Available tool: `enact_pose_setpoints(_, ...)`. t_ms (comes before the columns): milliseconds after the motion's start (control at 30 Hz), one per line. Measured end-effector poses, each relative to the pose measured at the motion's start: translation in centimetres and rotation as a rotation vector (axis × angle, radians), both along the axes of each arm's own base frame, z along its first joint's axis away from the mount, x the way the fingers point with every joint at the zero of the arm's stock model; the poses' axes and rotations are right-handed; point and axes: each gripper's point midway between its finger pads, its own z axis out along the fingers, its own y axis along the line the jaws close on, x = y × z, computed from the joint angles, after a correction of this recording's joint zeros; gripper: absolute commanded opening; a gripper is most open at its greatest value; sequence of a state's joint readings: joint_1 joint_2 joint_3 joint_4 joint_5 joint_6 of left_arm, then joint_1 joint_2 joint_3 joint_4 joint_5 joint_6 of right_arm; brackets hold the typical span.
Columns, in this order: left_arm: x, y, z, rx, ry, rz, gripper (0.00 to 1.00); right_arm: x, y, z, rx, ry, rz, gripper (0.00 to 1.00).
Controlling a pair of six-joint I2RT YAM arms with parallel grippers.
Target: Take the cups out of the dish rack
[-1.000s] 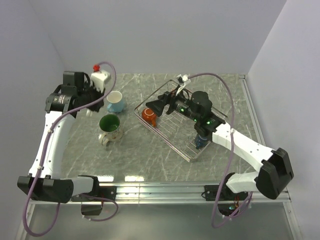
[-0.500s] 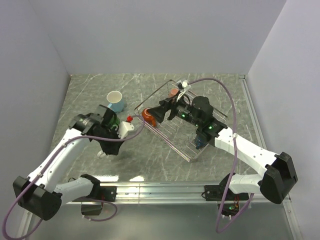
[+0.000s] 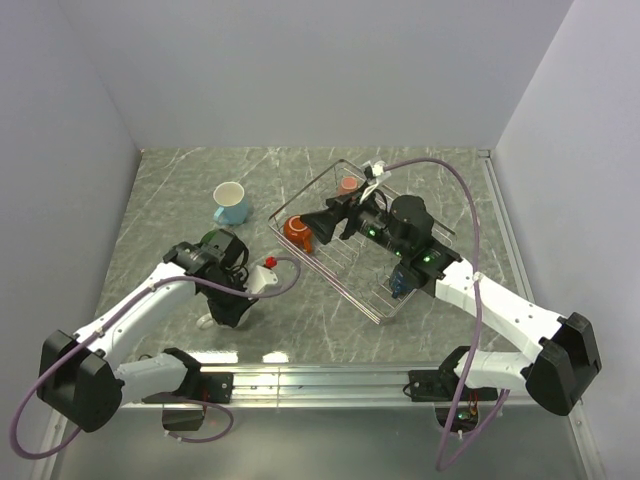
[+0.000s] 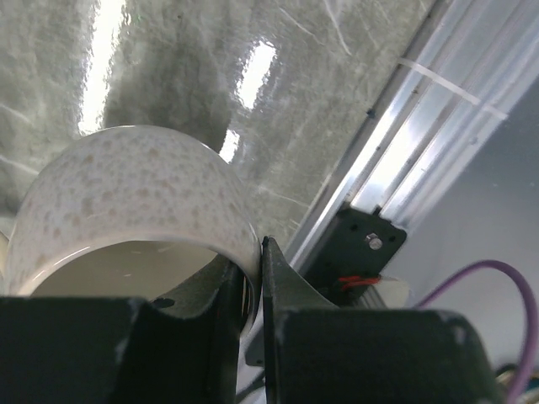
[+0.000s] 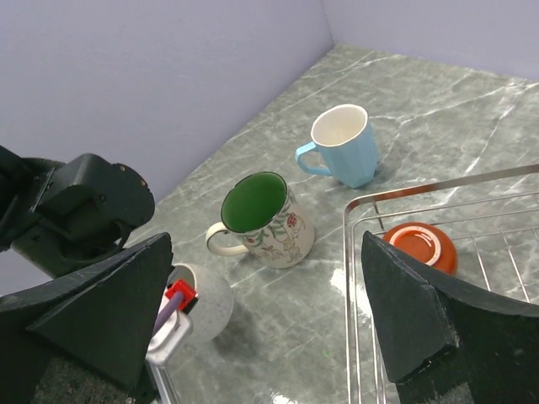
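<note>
My left gripper lowers the white speckled mug next onto the bare table just below, between the floral mug and the front bar. It then releases the speckled mug's side.
My left gripper [image 4: 253, 252] is shut on the wall of the white speckled mug [image 4: 126, 202] and holds it tilted, low over the table near the front rail. The mug also shows in the right wrist view [image 5: 202, 307]. In the top view my left gripper [image 3: 230, 300] hides it. The cream floral mug [image 5: 265, 219] and the light blue mug [image 3: 231, 203] stand on the table. My right gripper [image 3: 318, 224] is open over the dish rack's [image 3: 375, 312] left corner. The orange-red mug [image 3: 296, 232], the small pinkish-orange mug [image 3: 347, 185] and the dark blue mug [image 3: 400, 281] sit in the rack. The olive-grey mug is hidden.
The metal front rail [image 4: 438, 143] lies just past the white mug. Walls close in the table on the left, back and right. My right arm [image 3: 470, 290] stretches over the rack's right half. A purple cable [image 3: 290, 275] loops from my left wrist.
My left arm has swung from the back left corner to the front, carrying the white mug past the floral mug. My right arm has barely moved.
</note>
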State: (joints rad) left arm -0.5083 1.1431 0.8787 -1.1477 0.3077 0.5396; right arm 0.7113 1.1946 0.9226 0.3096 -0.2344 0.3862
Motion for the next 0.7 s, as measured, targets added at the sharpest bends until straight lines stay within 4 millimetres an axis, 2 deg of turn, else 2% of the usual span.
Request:
enact_pose_setpoints(333, -0.2, 1.0, -3.6, 0.052, 0.006, -0.031, 0.08, 0.0, -0.6, -0.4, -0.014, 0.001, -0.024, 1.0)
enact_pose_setpoints(400, -0.2, 1.0, -3.7, 0.055, 0.007, -0.033, 0.19, 0.0, -0.6, -0.4, -0.013, 0.0, -0.025, 1.0)
enact_pose_setpoints(433, -0.1, 1.1, -3.7, 0.057, 0.003, -0.036, 0.26, 0.0, -0.6, -0.4, -0.013, 0.0, -0.026, 1.0)
enact_pose_setpoints(467, 0.0, 1.1, -3.7, 0.058, -0.004, -0.038, 0.39, 0.0, -0.6, -0.4, -0.012, -0.001, -0.026, 1.0)
enact_pose_setpoints(533, 0.4, 1.0, -3.7, 0.057, -0.021, -0.044, 0.49, 0.1, -0.6, -0.4, -0.013, 0.0, -0.029, 1.0)
enact_pose_setpoints(567, 0.6, 1.1, -3.7, 0.063, -0.032, -0.042, 0.58, 0.1, -0.7, -0.5, -0.014, 0.002, -0.032, 1.0)
enact_pose_setpoints(633, 0.8, 1.1, -3.5, 0.06, -0.049, -0.04, 0.63, 0.1, -0.8, -0.9, -0.021, 0.009, -0.037, 1.0)
enact_pose_setpoints(667, 0.8, 1.1, -3.4, 0.058, -0.054, -0.04, 0.72, 0.2, -0.9, -1.2, -0.027, 0.016, -0.045, 1.0)
enact_pose_setpoints(700, 0.8, 1.1, -3.2, 0.057, -0.058, -0.041, 0.74, 0.3, -0.9, -1.3, -0.03, 0.02, -0.051, 1.0)
